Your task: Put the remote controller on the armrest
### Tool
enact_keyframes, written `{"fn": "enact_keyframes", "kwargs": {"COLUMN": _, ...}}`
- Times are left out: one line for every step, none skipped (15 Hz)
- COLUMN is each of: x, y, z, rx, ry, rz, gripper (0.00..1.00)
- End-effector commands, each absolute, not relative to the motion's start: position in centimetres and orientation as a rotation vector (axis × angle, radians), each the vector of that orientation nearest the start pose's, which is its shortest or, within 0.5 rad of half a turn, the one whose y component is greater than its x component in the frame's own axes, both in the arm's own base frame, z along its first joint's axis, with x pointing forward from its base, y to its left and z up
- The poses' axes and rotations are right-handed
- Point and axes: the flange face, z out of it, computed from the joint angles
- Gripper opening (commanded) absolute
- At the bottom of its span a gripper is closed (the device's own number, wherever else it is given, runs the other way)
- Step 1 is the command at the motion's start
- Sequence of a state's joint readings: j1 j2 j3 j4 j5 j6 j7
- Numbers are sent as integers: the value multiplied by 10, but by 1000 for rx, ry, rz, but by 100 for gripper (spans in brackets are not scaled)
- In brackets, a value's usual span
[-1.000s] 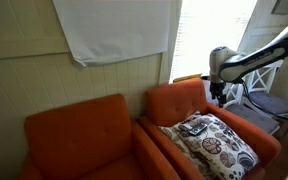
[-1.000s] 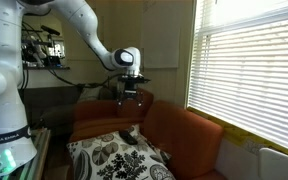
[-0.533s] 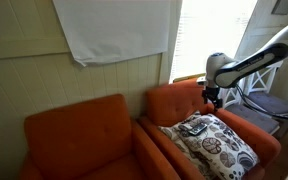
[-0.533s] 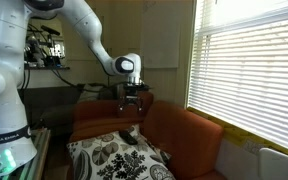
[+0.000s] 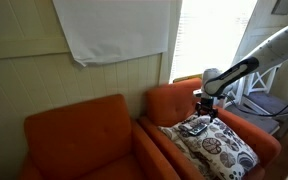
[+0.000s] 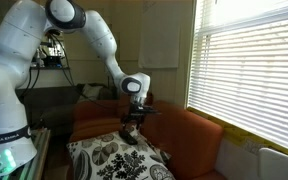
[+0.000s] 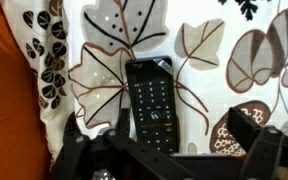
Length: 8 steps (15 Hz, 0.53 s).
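I will move my gripper down next, with its open fingers on both sides of the remote controller's near end (image 5: 196, 126) (image 7: 156, 135), and close it on the long sides. The remote controller lies flat below, between my fingers.
The remote controller (image 7: 150, 103), slim and black with pale buttons, lies flat on the black-patterned white pillow (image 7: 219, 60). It shows in both exterior views (image 5: 194, 127) (image 6: 130, 136), on the pillow on the orange chair's seat. My gripper (image 7: 182, 128) is open and empty, just above the remote's near end, with the jaws apart on either side. It hangs low over the pillow in both exterior views (image 5: 202, 103) (image 6: 132, 118). The chair's orange padded armrest (image 6: 187, 128) (image 5: 256, 133) is beside the pillow.
A second orange armchair (image 5: 79, 135) stands next to this one. A window with blinds (image 6: 249, 70) is close beside the chair. Orange fabric (image 7: 4, 100) shows at the pillow's edge. The white robot arm (image 6: 44, 40) reaches in from the side.
My gripper has come down and moved toward the pillow, from the right of the chair's backrest in the first exterior view to just over the remote. The remote and pillow have not moved.
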<state>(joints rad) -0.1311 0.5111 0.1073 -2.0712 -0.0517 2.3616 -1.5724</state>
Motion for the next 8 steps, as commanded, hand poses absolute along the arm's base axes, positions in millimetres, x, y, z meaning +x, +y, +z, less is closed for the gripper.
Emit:
{"fn": "enact_keyframes", "kwargs": {"x": 566, "y": -14, "z": 162, "rx": 2321, "ry": 2359, "rz": -223, "gripper": 100}}
{"fn": "enact_keyframes", "kwargs": {"x": 567, "y": -14, "z": 162, "rx": 2318, "ry": 2363, "rz": -219, "gripper": 100}}
{"fn": "enact_keyframes", "kwargs": {"x": 567, "y": -12, "z": 154, "rx": 2314, "ry": 2373, "rz": -217, "gripper": 100}}
{"fn": "enact_keyframes", "kwargs": {"x": 566, "y": -11, "z": 150, "rx": 2309, "ry": 2375, "rz": -220, "gripper": 100}}
{"fn": "enact_keyframes", "kwargs": {"x": 565, "y": -10, "z": 145, "rx": 2305, "ry": 2381, "rz": -222, "gripper": 100}}
{"fn": "enact_keyframes", "kwargs": {"x": 564, "y": -9, "z": 140, "rx": 2302, "ry": 2375, "rz": -229, "gripper": 100}}
{"fn": "enact_keyframes", "kwargs": {"x": 563, "y": -6, "z": 136, "rx": 2305, "ry": 2385, "rz": -228, "gripper": 100}}
{"fn": "enact_keyframes", "kwargs": {"x": 561, "y": -3, "z": 133, "rx": 2291, "ry": 2392, "rz": -225, "gripper": 100}}
